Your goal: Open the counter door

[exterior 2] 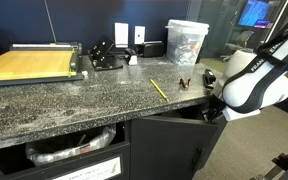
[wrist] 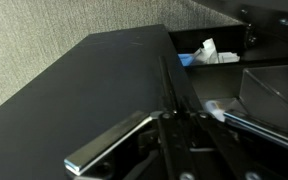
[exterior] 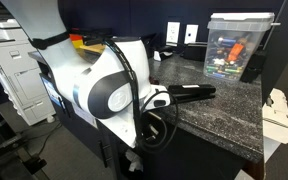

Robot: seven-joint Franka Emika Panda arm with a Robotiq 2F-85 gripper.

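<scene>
I need to pull my gripper back away from the door [exterior 2: 169,135] next, because the door already stands open and my shut gripper isn't holding it.
The black counter door [exterior 2: 169,135] hangs below the granite countertop [exterior 2: 84,95] and stands swung partly out, with a gap at its top edge. In the wrist view the door [wrist: 94,80] fills the left, with a silver bar handle [wrist: 109,142] at the lower left. My gripper [wrist: 180,125] is by the door's free edge, with the fingers shut but not holding the door. In an exterior view the gripper [exterior 2: 212,108] sits at the door's upper right corner, under the counter lip. In an exterior view the arm [exterior: 114,90] hides the door.
A yellow paper cutter [exterior 2: 29,63], a clear plastic bin [exterior 2: 187,42], a pencil [exterior 2: 158,89] and black devices [exterior 2: 104,55] sit on the counter. White and blue items [wrist: 209,52] lie inside the cabinet. An open bay with a clear plastic liner [exterior 2: 69,145] is beside the door.
</scene>
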